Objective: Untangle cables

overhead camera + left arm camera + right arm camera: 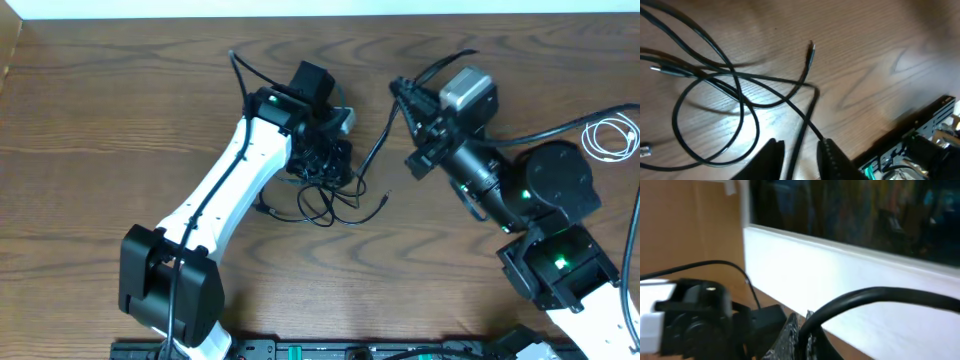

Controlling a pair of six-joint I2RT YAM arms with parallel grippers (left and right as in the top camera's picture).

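Note:
I will next swing my right gripper down toward the white cord point(612, 135) and release the black cable on bare tabletop, clear of the tangle.
A tangle of thin black cables point(325, 205) lies on the wooden table at the centre. My left gripper point(322, 165) hangs over its upper part. In the left wrist view the left gripper point(801, 152) is open, and one black cable point(805, 120) runs between its fingers without being pinched. Loops point(715, 80) and a plug end point(811, 47) lie beyond. My right gripper point(400, 92) is shut on a black cable point(375, 145) that runs down to the tangle. It also shows in the right wrist view point(802, 325), with the cable point(865, 296) arching out. A white cord point(612, 135) lies coiled at the far right.
The table's back edge meets a white wall point(830, 265). A black equipment rail point(300, 350) runs along the front edge and shows in the left wrist view point(920, 135). The left arm's wrist point(690, 315) is close to the right gripper's left.

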